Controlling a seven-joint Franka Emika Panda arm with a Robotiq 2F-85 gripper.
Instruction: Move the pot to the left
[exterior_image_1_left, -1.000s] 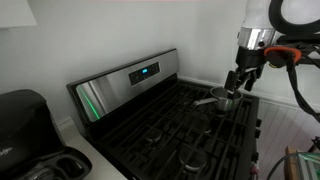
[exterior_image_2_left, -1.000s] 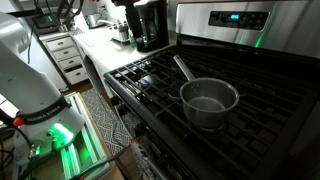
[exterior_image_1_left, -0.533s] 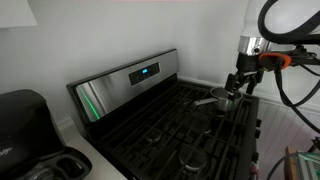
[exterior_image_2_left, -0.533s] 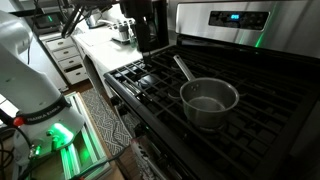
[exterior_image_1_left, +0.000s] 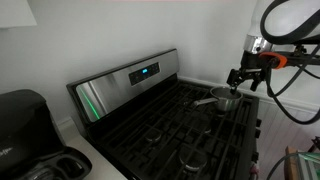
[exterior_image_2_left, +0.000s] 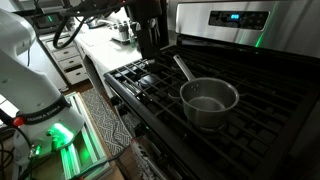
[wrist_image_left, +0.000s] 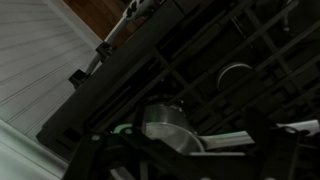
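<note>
My fingers are spread but still off to the side of the open pot's thin, free rim, so my gripper will next turn, move across and go down onto the pot's rim (exterior_image_2_left: 183, 94) across from the handle.
The pot (exterior_image_1_left: 225, 98) is a small shiny silver saucepan standing on the black grates of the stove (exterior_image_1_left: 160, 125), at the far right end. In another exterior view the pot (exterior_image_2_left: 209, 102) sits on a front burner, its long thin handle pointing back and left. My gripper (exterior_image_1_left: 244, 78) hangs just above and beside the pot, fingers spread and empty. In the wrist view the pot (wrist_image_left: 165, 125) lies below between the dark fingers of the gripper (wrist_image_left: 190, 162), its handle running to the right.
A black coffee maker (exterior_image_1_left: 25, 120) stands on the counter beside the stove; it also shows in the other exterior view (exterior_image_2_left: 150, 25). The stove's steel control panel (exterior_image_2_left: 240, 20) rises at the back. White drawers (exterior_image_2_left: 70, 55) and the robot base (exterior_image_2_left: 30, 90) stand on the floor.
My gripper has lowered a little and shifted toward the pot. The pot has not moved.
</note>
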